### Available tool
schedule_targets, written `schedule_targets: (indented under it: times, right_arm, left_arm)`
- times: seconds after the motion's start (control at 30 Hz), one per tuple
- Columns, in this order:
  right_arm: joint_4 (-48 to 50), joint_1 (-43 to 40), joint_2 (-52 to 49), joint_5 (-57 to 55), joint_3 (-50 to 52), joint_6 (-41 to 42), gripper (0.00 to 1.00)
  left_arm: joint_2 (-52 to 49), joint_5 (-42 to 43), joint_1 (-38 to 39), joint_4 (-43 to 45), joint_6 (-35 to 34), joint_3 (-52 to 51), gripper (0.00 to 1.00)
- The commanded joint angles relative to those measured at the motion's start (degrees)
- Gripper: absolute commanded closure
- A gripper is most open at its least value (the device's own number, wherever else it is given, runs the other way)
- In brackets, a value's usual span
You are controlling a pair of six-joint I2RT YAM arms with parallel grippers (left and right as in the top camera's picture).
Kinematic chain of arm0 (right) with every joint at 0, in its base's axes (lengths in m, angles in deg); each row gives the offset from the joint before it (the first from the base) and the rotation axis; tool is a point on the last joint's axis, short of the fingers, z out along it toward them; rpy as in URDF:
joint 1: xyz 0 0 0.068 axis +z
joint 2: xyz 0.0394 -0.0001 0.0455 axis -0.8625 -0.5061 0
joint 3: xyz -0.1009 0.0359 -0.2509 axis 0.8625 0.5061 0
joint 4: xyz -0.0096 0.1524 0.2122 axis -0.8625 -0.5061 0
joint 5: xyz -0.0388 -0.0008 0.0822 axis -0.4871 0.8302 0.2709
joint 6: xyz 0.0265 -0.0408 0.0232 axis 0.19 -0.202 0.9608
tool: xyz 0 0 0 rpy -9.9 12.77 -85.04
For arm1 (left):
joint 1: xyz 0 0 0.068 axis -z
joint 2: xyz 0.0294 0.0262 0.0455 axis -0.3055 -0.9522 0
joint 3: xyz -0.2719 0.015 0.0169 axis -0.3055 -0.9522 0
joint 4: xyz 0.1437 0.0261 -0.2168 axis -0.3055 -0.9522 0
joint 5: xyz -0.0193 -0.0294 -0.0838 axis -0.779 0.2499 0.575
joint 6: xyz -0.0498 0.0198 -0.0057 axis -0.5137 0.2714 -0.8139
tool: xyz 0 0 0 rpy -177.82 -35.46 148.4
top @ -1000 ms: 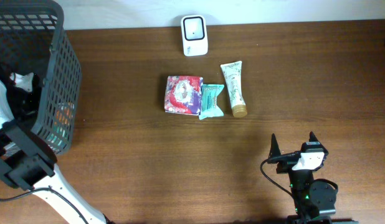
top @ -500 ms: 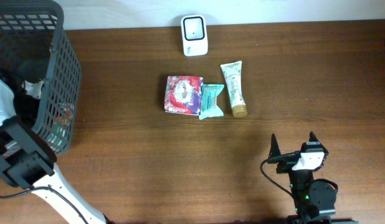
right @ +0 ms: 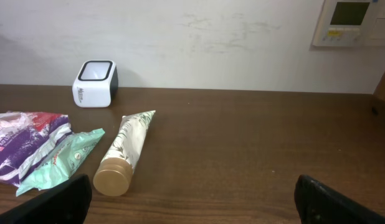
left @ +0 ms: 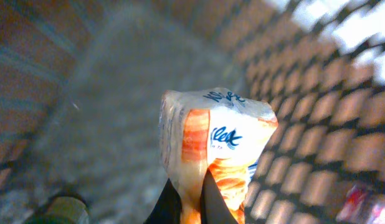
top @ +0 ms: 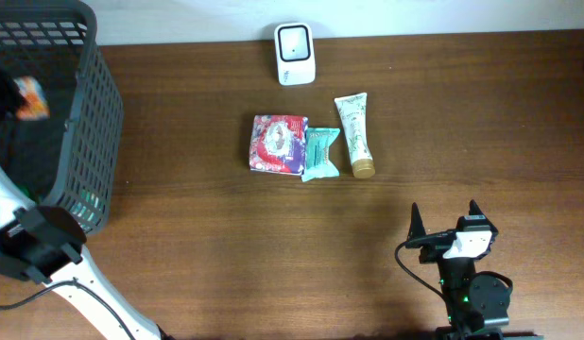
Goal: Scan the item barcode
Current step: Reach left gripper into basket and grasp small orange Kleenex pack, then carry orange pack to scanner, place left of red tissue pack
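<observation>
My left gripper is at the basket (top: 95, 113) and should rise from it, then go across and down beside the red-purple packet, because that bare tabletop is to its right in the overhead view.
My left gripper (left: 191, 200) is shut on the lower edge of an orange-and-white packet (left: 216, 149), held up inside the dark mesh basket (left: 317, 130). From overhead the packet (top: 31, 97) shows near the middle of the basket's (top: 95, 113) visible opening. The white barcode scanner (top: 295, 54) stands at the table's back edge, also seen in the right wrist view (right: 95, 83). My right gripper (top: 445, 217) rests open near the front right, nothing between its fingers (right: 342, 202).
A red-purple packet (top: 277, 144), a teal packet (top: 320, 153) and a white tube with a gold cap (top: 354, 135) lie side by side in front of the scanner. A round green lid (left: 58, 210) lies on the basket floor.
My left gripper has shut on the orange packet and raised it inside the basket, towards the back. The right arm has not moved.
</observation>
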Motion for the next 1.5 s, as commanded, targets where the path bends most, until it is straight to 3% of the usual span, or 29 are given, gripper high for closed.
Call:
schedule_targets:
  times: [0.0, 0.13, 0.23, 0.33, 0.4, 0.43, 0.53, 0.67, 0.77, 0.97, 1.2, 1.27, 1.33, 1.47]
  right_arm:
    - [-0.4, -0.4, 0.3, -0.3, 0.3, 0.0, 0.01]
    - [-0.4, -0.4, 0.3, -0.3, 0.3, 0.0, 0.01]
    - [-0.4, -0.4, 0.3, -0.3, 0.3, 0.0, 0.01]
    - [-0.4, -0.4, 0.3, -0.3, 0.3, 0.0, 0.01]
    - [-0.4, -0.4, 0.3, -0.3, 0.3, 0.0, 0.01]
    - [-0.4, -0.4, 0.3, -0.3, 0.3, 0.0, 0.01]
    - [-0.4, -0.4, 0.3, -0.3, 0.3, 0.0, 0.01]
    - [-0.4, -0.4, 0.3, -0.3, 0.3, 0.0, 0.01]
    - [-0.4, -0.4, 0.3, -0.3, 0.3, 0.0, 0.01]
    - [-0.4, -0.4, 0.3, -0.3, 0.3, 0.0, 0.01]
    - [-0.4, -0.4, 0.3, -0.3, 0.3, 0.0, 0.01]
    - [-0.4, -0.4, 0.3, -0.3, 0.3, 0.0, 0.01]
    - [-0.4, -0.4, 0.3, -0.3, 0.3, 0.0, 0.01]
    - [-0.4, -0.4, 0.3, -0.3, 0.3, 0.0, 0.01]
  left_arm:
    - [0.9, 0.3, 0.0, -0.3, -17.2, 17.5, 1.00]
    - [5.7, 4.3, 1.0, 2.5, -32.4, 20.5, 1.00]
    - [6.6, 19.5, 5.0, 2.4, -30.0, 20.4, 1.00]
    - [6.6, 24.2, 13.4, -1.5, -19.0, 19.8, 1.00]
    - [6.6, 19.2, 21.5, -5.6, -8.4, 18.7, 1.00]
    - [6.6, 13.5, 24.6, -7.2, -7.6, 18.0, 1.00]
    - [6.6, -6.9, 34.6, -10.5, -7.7, 13.3, 1.00]
    - [6.6, -22.7, 43.6, -9.0, -12.0, -0.5, 1.00]
    - [6.6, -24.3, 45.9, -4.6, -14.0, -11.3, 1.00]
    - [6.6, -21.6, 47.6, 14.4, -17.2, -39.1, 1.00]
    - [6.6, -20.8, 48.2, 23.9, -17.2, -50.2, 0.99]
    - [6.6, -20.0, 48.5, 24.5, -17.2, -50.8, 0.94]
    - [6.6, -20.1, 48.5, 25.3, -17.2, -50.8, 0.55]
    - [6.7, -22.5, 47.6, 22.8, -16.9, -46.1, 0.46]
